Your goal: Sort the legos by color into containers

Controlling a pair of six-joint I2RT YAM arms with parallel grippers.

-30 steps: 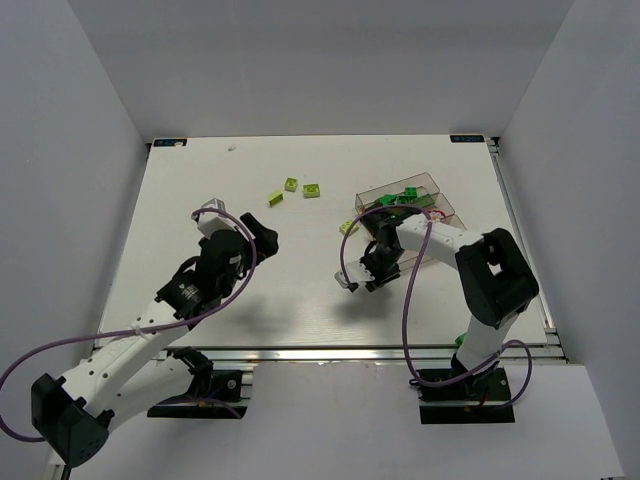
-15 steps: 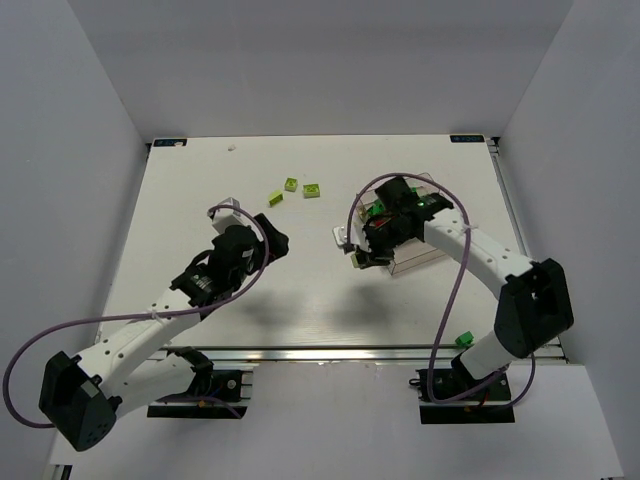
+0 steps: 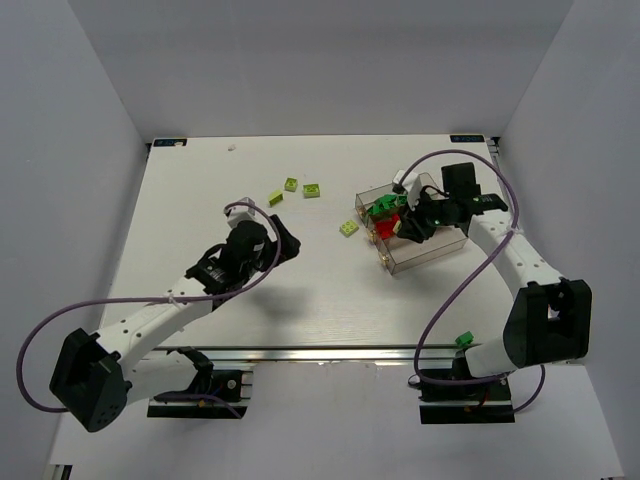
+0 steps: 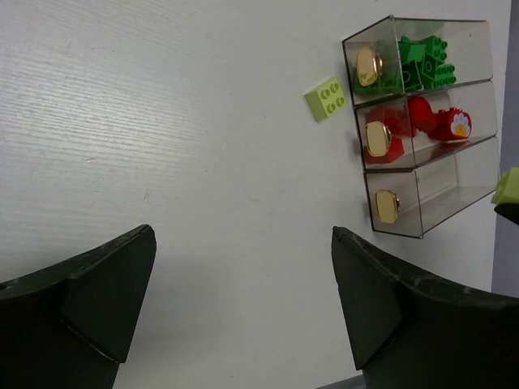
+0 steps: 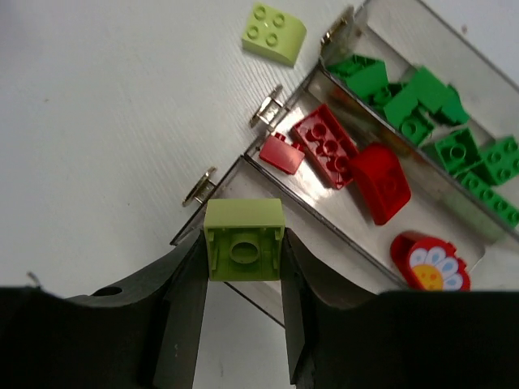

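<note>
My right gripper lowers the lime lego over the knob end of the near bin [image 3: 402, 254] next.
The containers [image 3: 428, 258] are three joined clear bins at the right middle of the table. The far bin holds dark green legos [image 5: 422, 113]. The middle bin holds red legos [image 5: 340, 154] and a red flower piece [image 5: 430, 263]. My right gripper [image 5: 243, 247] is shut on a lime lego [image 5: 243, 239], held above the near bin's left end [image 5: 243, 174]. In the top view the right gripper [image 3: 408, 226] is over the tray. My left gripper [image 3: 281, 236] is open and empty above bare table, left of the tray [image 4: 430, 201].
One lime lego [image 3: 348, 228] lies just left of the tray and also shows in the left wrist view [image 4: 327, 98]. Three more lime legos [image 3: 291, 184] lie farther back near the table's middle. A green lego [image 3: 463, 340] sits at the front edge by the right arm's base.
My right arm has swung right and back, from left of the tray to above it, carrying the lime lego. My left arm has reached a little farther right and forward.
</note>
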